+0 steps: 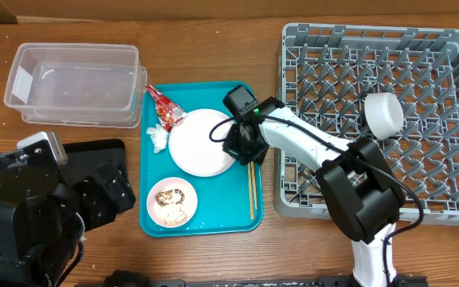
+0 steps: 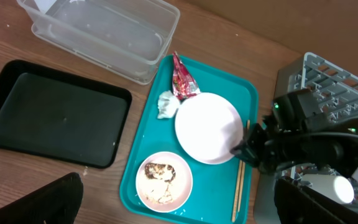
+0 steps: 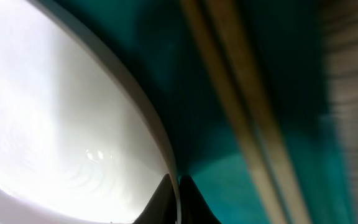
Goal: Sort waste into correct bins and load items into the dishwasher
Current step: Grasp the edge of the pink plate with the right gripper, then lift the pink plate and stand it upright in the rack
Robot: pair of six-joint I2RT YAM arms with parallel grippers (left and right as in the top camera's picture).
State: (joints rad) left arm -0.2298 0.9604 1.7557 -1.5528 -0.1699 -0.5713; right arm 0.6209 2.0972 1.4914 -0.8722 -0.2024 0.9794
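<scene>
I will lift the plate (image 1: 200, 142), move my right gripper outward and to the right in the overhead view, and release it there, since the dish rack's far rows are empty.
The pale round plate (image 1: 200, 142) lies on the teal tray (image 1: 213, 219). My right gripper (image 1: 236, 151) is shut on the plate's right rim; in the right wrist view its fingertips (image 3: 178, 198) pinch the plate rim (image 3: 73, 124) beside the chopsticks (image 3: 241, 112). The chopsticks (image 1: 251, 190) lie on the tray's right side. A small pinkish bowl (image 1: 171, 202) with rice and brown scraps sits at the tray's front. The red wrapper (image 1: 164, 108) and white tissue (image 1: 157, 137) lie left of the plate. My left gripper (image 2: 173, 205) is open above the tray front, empty.
The clear tub (image 1: 74, 84) stands at the back left. The black tray (image 1: 102, 159) lies left of the teal tray. The grey dish rack (image 1: 445, 119) stands on the right with a white cup (image 1: 383, 113) in it.
</scene>
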